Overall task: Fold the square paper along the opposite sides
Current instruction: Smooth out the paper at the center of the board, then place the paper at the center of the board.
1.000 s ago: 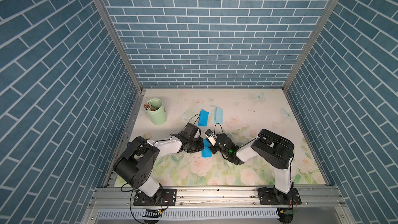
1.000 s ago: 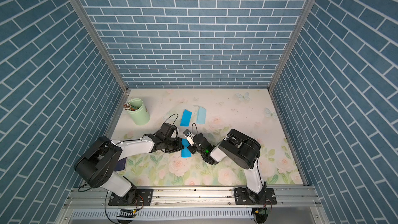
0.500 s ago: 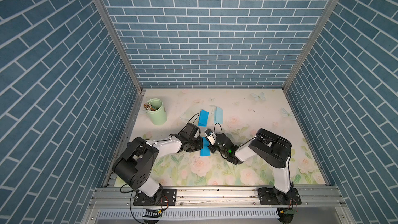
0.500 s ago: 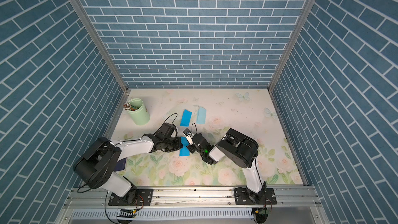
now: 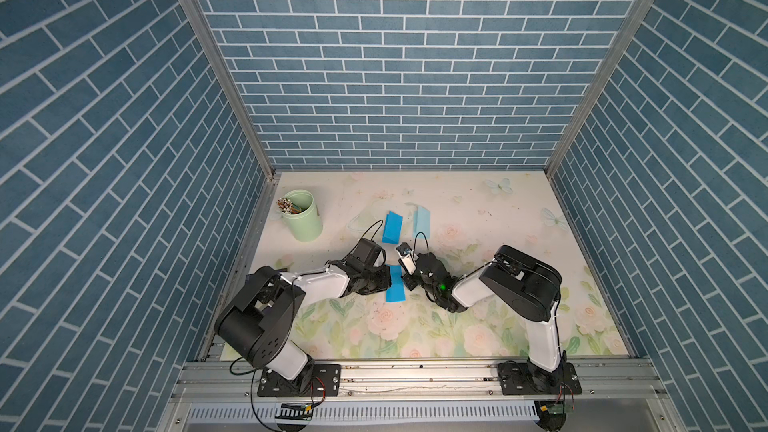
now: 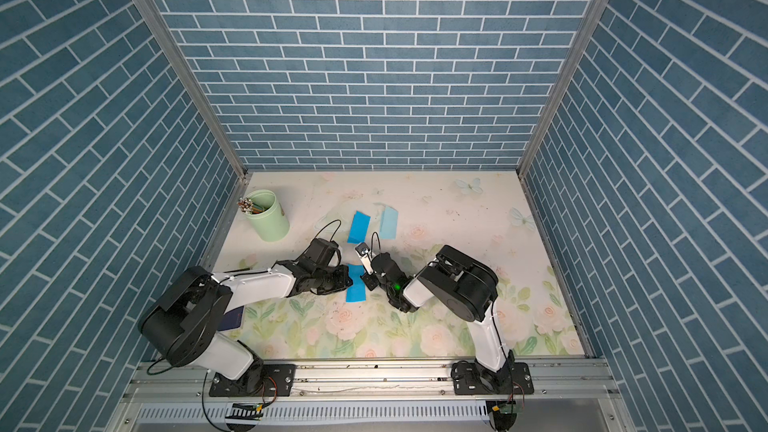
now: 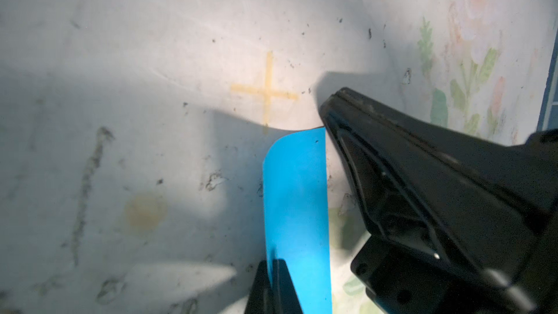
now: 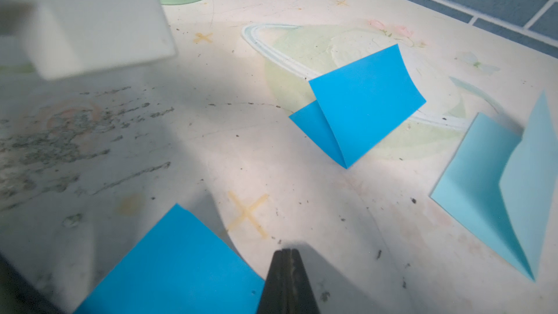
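The left gripper lifts the blue square paper next, carries it outward, then lowers and releases the paper's edge, since the mat between cup and folded papers is bare.
The bright blue square paper [image 5: 395,289] [image 6: 356,284] lies on the flowered mat between my two arms and shows as a narrow strip. In the left wrist view the paper [image 7: 296,206] curves over at one long side. My left gripper [image 7: 273,262] [image 5: 389,280] is shut on that side's edge. My right gripper [image 8: 287,252] [image 5: 408,282] is shut with nothing between its fingers. Its tip rests on the mat right beside the paper's [image 8: 181,267] opposite edge.
A folded bright blue paper [image 5: 392,227] [image 8: 362,101] and a folded pale blue paper [image 5: 422,222] [image 8: 498,182] lie just behind the grippers. A green cup [image 5: 302,221] of pencils stands at the back left. Brick-patterned walls close in three sides.
The blue paper and both gripper tips have shifted slightly to the left. The right arm's elbow has leaned in a little. Both grippers stay shut.
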Controlling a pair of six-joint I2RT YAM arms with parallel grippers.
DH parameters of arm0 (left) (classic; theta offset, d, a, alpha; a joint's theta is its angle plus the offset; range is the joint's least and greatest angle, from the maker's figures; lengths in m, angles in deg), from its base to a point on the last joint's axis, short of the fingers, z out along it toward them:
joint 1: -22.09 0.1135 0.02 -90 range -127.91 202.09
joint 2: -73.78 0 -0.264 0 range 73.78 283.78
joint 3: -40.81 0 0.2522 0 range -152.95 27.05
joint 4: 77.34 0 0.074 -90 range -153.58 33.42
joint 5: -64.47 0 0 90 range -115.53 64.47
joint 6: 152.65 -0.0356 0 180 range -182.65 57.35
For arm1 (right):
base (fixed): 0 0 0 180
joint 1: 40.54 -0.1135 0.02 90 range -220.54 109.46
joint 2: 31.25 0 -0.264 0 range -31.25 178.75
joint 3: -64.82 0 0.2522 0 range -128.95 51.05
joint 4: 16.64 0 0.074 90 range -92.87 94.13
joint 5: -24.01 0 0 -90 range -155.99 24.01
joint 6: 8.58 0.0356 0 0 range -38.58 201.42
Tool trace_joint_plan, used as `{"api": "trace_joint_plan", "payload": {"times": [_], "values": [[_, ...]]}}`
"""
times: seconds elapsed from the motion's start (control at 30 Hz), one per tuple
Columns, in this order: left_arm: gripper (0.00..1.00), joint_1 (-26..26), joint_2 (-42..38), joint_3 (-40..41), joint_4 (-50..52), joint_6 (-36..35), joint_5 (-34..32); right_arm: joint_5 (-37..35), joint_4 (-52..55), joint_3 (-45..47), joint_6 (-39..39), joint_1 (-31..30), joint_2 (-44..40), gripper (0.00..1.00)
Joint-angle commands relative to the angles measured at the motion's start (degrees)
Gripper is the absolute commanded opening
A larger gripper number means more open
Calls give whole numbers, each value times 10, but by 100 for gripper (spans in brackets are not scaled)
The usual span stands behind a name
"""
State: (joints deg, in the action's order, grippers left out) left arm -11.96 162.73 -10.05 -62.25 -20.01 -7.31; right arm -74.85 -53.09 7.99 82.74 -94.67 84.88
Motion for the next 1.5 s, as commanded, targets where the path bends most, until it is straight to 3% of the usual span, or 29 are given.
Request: {"api": "trace_joint_plan", "payload": {"times": [0.0,0.2,0.33,0.47,0.63,0.87,1.1,1.47], "values": [[0,-2,15,20,37,-10,-7,-37,138,23,15,16,40,0],[0,-1,19,19,33,-16,-5,-38,137,29,18,21,34,0],[0,-2,15,-14,72,-64,-13,-47,140,44,6,29,-56,0],[0,3,-22,-135,185,-158,-49,-48,153,56,-15,43,-182,0],[0,39,-16,-272,253,-235,-36,-35,141,92,-7,46,-258,0],[0,136,47,-367,266,-286,-10,-10,132,143,12,45,-323,0],[0,179,197,-469,313,-331,-31,-5,136,165,9,46,-360,0],[0,226,268,-486,307,-339,-49,8,130,165,18,45,-349,0]]}}
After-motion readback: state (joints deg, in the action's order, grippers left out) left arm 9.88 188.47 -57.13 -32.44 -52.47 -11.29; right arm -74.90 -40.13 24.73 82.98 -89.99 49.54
